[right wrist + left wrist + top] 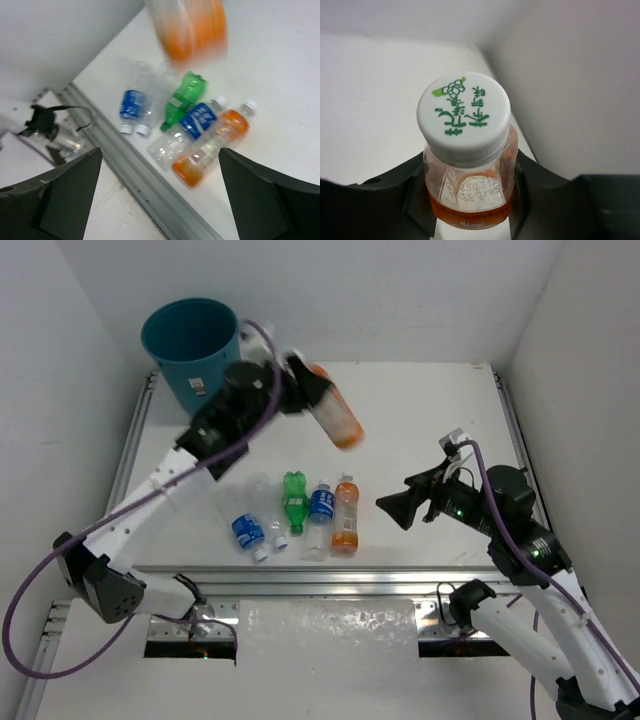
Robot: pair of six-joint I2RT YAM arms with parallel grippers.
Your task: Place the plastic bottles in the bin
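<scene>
The right gripper shifts to the left in the top view and down over the lying orange bottle's middle (345,515) (213,145) next, as it rests below, on that side.
My left gripper (300,382) is shut on an orange bottle (336,412) and holds it in the air, just right of the teal bin (190,345). In the left wrist view the fingers (395,200) clamp the bottle's neck below its white cap (464,117). Several bottles lie side by side near the table's front: a blue-labelled one (247,531), a clear one (268,508), a green one (293,499), another blue-labelled one (320,506) and an orange one (345,513). My right gripper (396,506) is open and empty, just right of this row, which shows in its view around the green bottle (185,97).
White walls close in the table at the back and both sides. A metal rail (330,575) runs along the front edge, also seen in the right wrist view (150,185). A cable and a clamp (47,120) sit below the rail.
</scene>
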